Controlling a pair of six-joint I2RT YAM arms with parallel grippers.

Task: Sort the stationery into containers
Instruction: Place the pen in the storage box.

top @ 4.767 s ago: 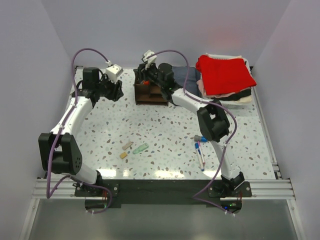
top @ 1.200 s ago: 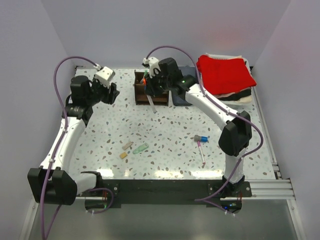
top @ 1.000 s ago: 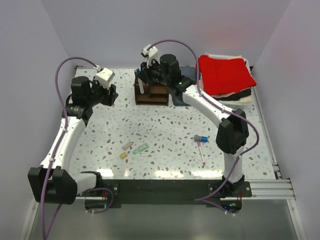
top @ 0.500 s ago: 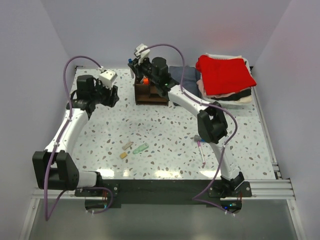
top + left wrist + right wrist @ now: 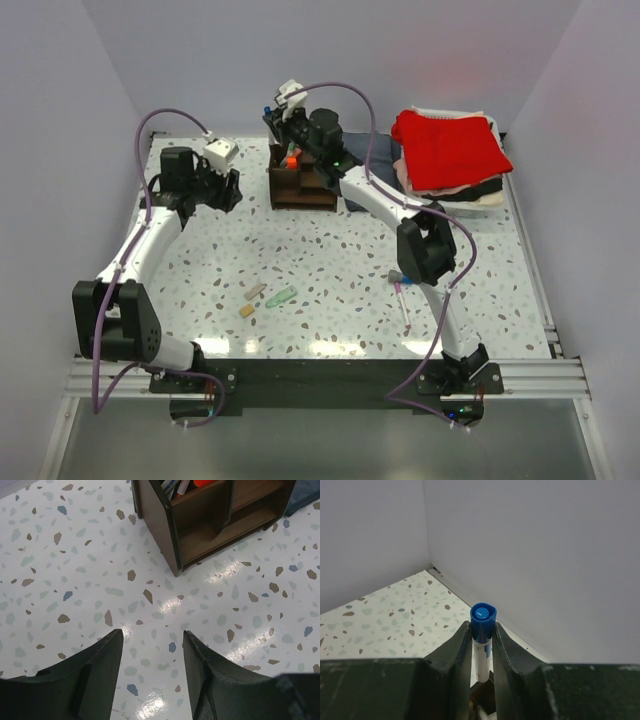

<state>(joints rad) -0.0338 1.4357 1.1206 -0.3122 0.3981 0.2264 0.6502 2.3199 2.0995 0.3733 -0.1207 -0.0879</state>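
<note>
The blue-capped pen (image 5: 482, 617) still hangs above the organizer's back sections, where other pens stand, so my right gripper should next go down toward the organizer's section beside the orange-banded marker.
My right gripper (image 5: 482, 628) is shut on a blue-capped pen (image 5: 482, 617), white-bodied and held cap-up. In the top view that gripper (image 5: 277, 117) hangs over the back left of the dark brown wooden organizer (image 5: 303, 190). An orange-banded marker (image 5: 207, 482) and other pens stand in the organizer's (image 5: 200, 525) back compartments. My left gripper (image 5: 152, 636) is open and empty above bare table, left of the organizer. Two tan blocks (image 5: 254, 292) (image 5: 246, 311), a pale green piece (image 5: 281, 297) and a pink pen (image 5: 402, 305) lie loose on the table.
A pile of folded clothes with a red top (image 5: 448, 148) sits at the back right, with a dark blue cloth (image 5: 362, 170) beside the organizer. A small blue-grey item (image 5: 399, 277) lies by the right arm's elbow. Walls close in on three sides.
My right gripper has carried the blue-capped pen from the organizer's front up and back to its rear left, turning it upright. The left arm has shifted slightly.
</note>
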